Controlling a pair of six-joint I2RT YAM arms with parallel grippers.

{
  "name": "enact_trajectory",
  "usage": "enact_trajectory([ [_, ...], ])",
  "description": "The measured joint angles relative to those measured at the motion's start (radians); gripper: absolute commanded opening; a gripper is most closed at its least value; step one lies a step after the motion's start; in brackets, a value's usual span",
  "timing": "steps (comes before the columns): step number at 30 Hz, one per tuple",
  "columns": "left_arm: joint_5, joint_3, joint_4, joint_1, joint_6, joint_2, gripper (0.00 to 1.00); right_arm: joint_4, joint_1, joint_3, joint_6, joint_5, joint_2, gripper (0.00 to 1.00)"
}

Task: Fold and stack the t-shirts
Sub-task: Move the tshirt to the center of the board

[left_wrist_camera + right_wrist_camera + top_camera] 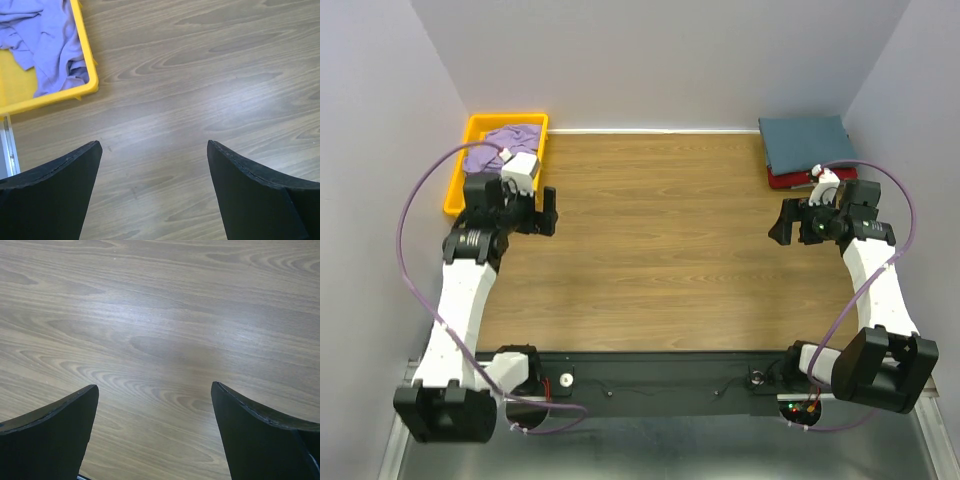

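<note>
My left gripper moves outward, to the left in the top view and down onto the crumpled lavender-purple t-shirt (498, 146) (31, 27) next, because it lies unfolded in the tray.
A crumpled lavender-purple t-shirt (498, 146) lies in the yellow tray (468, 131) at the back left; it also shows in the left wrist view (47, 42). A dark teal t-shirt (805, 142), folded into a rectangle, lies on a folded red one (792, 182) at the back right. My left gripper (548, 210) is open and empty over bare wood just right of the tray; its fingers (55, 187) stand wide apart. My right gripper (782, 222) is open and empty over bare wood, in front of the folded stack.
The wooden table (660, 240) is walled at the back and on both sides. The tray's near rim (50, 99) sits close to my left fingers. A metal rail (9, 145) runs along the table's left edge.
</note>
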Motion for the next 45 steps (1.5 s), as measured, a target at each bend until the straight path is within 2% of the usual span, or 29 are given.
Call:
enact_trajectory([
  [3,-0.003,0.127,-0.030,0.002,0.010,0.144,0.99,0.000,0.000,0.000,0.003,-0.002,0.000,1.00],
  [7,-0.038,0.381,-0.024,0.024,0.033,0.416,0.96,0.000,0.000,0.000,0.010,-0.002,0.006,1.00],
  [14,-0.103,0.666,0.001,0.160,0.074,0.785,0.85,0.002,0.000,-0.004,0.026,-0.005,0.023,1.00],
  [19,-0.097,0.892,-0.013,0.225,0.091,1.043,0.86,0.006,0.000,-0.022,0.031,-0.005,0.038,1.00],
  [26,-0.042,1.014,-0.031,0.237,0.116,1.250,0.89,0.006,0.000,-0.022,0.040,-0.002,0.089,1.00],
  [33,-0.032,1.030,-0.027,0.229,0.114,1.358,0.89,0.006,0.000,-0.022,0.051,-0.001,0.121,1.00],
  [36,-0.047,1.030,-0.016,0.228,0.111,1.394,0.86,0.006,0.000,-0.022,0.055,0.001,0.134,1.00],
  [40,-0.090,1.072,-0.015,0.228,0.107,1.443,0.73,0.006,0.000,-0.022,0.056,0.003,0.146,1.00],
  [42,-0.120,1.125,-0.021,0.228,0.107,1.472,0.59,0.006,0.000,-0.022,0.056,0.003,0.150,1.00],
  [43,-0.133,1.164,-0.027,0.230,0.109,1.493,0.44,0.006,0.000,-0.022,0.056,0.004,0.150,1.00],
  [45,-0.148,1.210,-0.032,0.238,0.111,1.523,0.31,0.006,0.000,-0.022,0.056,0.004,0.151,1.00],
])
